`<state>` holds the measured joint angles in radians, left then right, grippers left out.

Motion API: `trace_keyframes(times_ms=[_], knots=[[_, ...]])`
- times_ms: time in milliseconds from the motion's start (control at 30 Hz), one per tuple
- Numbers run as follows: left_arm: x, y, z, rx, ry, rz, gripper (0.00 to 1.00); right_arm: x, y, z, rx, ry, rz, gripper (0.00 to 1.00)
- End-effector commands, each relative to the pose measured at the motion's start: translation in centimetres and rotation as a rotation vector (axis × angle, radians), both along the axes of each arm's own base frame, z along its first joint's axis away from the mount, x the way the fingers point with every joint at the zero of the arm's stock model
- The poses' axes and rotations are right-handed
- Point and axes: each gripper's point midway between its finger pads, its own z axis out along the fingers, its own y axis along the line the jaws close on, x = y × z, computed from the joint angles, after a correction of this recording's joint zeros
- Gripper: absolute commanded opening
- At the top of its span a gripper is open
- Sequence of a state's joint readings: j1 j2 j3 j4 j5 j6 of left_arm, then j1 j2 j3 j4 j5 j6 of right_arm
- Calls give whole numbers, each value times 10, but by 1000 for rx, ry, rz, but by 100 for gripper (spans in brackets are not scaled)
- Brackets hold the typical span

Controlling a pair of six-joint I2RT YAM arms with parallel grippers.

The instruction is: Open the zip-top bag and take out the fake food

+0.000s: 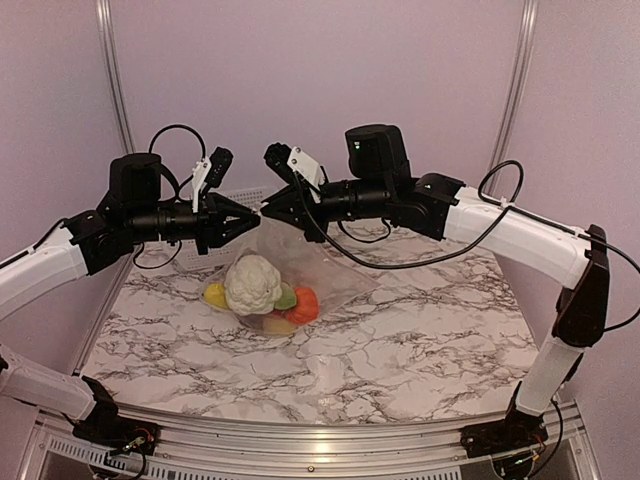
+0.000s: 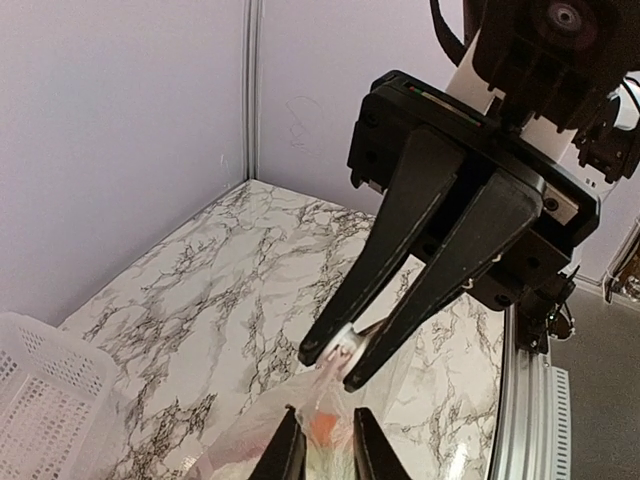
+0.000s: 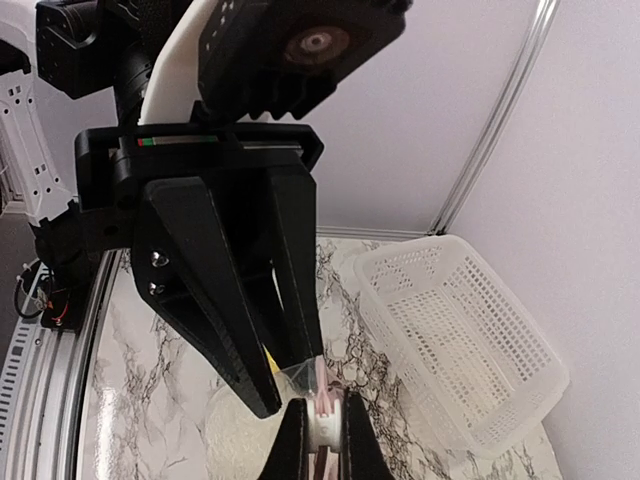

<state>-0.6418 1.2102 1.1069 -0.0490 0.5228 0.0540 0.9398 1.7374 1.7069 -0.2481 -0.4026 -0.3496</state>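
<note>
The bag's loose corner (image 1: 367, 281) is below my right gripper, to the right in the top view, so I should lower it there next and release the bag's slider.
The clear zip-top bag (image 1: 300, 265) hangs by its mouth above the marble table (image 1: 420, 340), its bottom resting on the table. Inside it are a white cauliflower (image 1: 252, 283), a yellow piece (image 1: 214, 296), a green piece (image 1: 287, 298) and an orange-red piece (image 1: 306, 304). My left gripper (image 1: 248, 216) is closing on the bag's top edge, with bunched plastic between its fingers in the left wrist view (image 2: 324, 425). My right gripper (image 1: 268, 211) meets it tip to tip and is shut on the white zip slider (image 3: 322, 432), which also shows in the left wrist view (image 2: 350, 350).
A white mesh basket (image 3: 470, 350) stands at the back left of the table, behind my left arm; its corner shows in the left wrist view (image 2: 40, 400). Purple walls close the back and sides.
</note>
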Motion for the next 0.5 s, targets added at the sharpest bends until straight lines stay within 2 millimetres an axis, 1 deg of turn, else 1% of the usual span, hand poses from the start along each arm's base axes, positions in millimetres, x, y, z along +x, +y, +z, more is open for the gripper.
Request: trace_keyframes(times_ms=[0,67,100,200,300,400,467], knots=[[0,-5,10,-21,-47,-28,10,-10,3,12,21,-2,36,0],[0,-5,11,-24,-45,-27,1,-11,2,12,21,1,40,0],[0,-4,12,-27,-41,-18,0,-11,2,11,20,5,40,0],[5,0,23,-72,-53,20,0,-12,0,4,7,19,31,0],[11,10,27,-128,-24,74,0,-10,-8,-6,-19,26,9,0],[14,20,28,-162,-24,106,0,-6,-21,-16,-41,43,-24,0],[13,22,29,-175,-21,106,0,-3,-31,-23,-52,59,-45,0]])
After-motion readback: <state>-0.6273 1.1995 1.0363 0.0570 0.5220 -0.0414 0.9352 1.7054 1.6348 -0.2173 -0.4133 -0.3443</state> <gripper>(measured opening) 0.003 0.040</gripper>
